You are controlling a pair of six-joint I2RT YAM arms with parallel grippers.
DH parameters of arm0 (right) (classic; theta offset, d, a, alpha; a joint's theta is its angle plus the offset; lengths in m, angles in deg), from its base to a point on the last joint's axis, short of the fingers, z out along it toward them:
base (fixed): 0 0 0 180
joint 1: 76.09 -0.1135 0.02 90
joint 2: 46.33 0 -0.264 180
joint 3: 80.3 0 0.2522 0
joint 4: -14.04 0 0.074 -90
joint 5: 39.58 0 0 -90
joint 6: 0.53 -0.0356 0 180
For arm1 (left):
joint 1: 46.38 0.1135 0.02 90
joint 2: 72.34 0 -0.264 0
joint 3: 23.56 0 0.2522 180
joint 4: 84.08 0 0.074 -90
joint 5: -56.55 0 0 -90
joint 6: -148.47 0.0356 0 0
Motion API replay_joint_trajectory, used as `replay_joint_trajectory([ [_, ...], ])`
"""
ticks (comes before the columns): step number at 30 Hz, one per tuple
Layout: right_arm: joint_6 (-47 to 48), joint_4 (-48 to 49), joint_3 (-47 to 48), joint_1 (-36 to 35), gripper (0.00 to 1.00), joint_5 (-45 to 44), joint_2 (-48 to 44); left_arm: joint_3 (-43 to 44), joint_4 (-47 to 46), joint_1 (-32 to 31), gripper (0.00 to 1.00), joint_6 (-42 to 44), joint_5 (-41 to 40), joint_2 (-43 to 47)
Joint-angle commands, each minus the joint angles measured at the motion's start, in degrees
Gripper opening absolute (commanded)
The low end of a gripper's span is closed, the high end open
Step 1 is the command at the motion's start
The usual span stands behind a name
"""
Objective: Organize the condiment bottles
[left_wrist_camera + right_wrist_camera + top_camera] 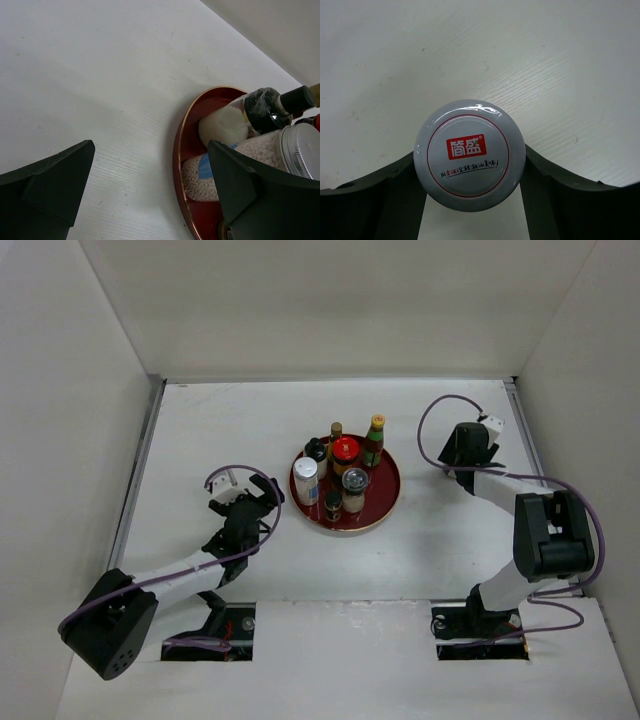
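Note:
Next I will lift the jar in my right gripper across left in the top view, then lower and release it on the tray [387, 502] bottom, bare beside the yellow-capped bottle.
Several condiment bottles stand on the round red tray [387, 502]: a white-capped jar [306, 480], a black-capped bottle [316, 450], a red-capped jar [346, 453], a yellow-capped green bottle [374, 438] and a silver-capped jar [354, 488]. My left gripper [262, 490] [150, 150] is open just left of the tray, with only bare table between its fingers. My right gripper [466, 445] [470, 160] is out on the table right of the tray. It is shut on a grey-capped jar [470, 135] with a red logo, both fingers against its sides. The top view hides this jar under the gripper.
The tray's gold-edged rim [179, 150] sits close to my left gripper's right finger [240, 185], with a grain-filled jar [200, 175] just behind it. White walls enclose the table on the left, back and right.

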Motion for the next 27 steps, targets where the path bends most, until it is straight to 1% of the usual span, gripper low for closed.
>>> replay_joint_trajectory([
  [1, -0.07, 5.0, 2.22, -0.01, 0.52, -0.71, -2.62, -0.04, -0.24, 1.21, 1.0, -2.17, 0.38, 0.81],
  [4, 0.37, 5.53, 0.29, -4.3, 0.51, -2.55, -8.06, 0.31, 0.73, 2.26, 1.0, -3.05, 3.02, 1.07],
  [7, 2.38, 5.45, -0.86, -10.1, 0.5, -3.96, -13.51, 0.49, 0.82, 3.32, 1.0, -3.14, 3.64, -0.06],
  [12, 1.51, 6.5, -0.86, -19.68, 0.51, -3.26, -16.69, 0.58, 0.64, 3.58, 1.0, -3.4, 4.52, -0.33],
  [14, 1.25, 6.85, 0.28, -22.94, 0.51, -3.17, -15.56, 0.58, 0.64, 3.84, 1.0, -3.49, 4.17, -0.77],
  [19, -0.24, 7.99, 2.3, -27.43, 0.52, -2.56, -10.81, 0.05, 0.73, 4.37, 1.0, -4.01, 5.14, 0.81],
  [23, -1.48, 8.08, 3.45, -28.75, 0.52, -0.97, -6.95, -0.13, 0.82, 4.9, 1.0, -4.28, 5.31, 0.81],
  [27, -2.62, 8.35, 2.92, -29.8, 0.53, -1.32, -4.48, -0.3, 0.82, 5.07, 1.0, -4.81, 5.49, 1.25],
])
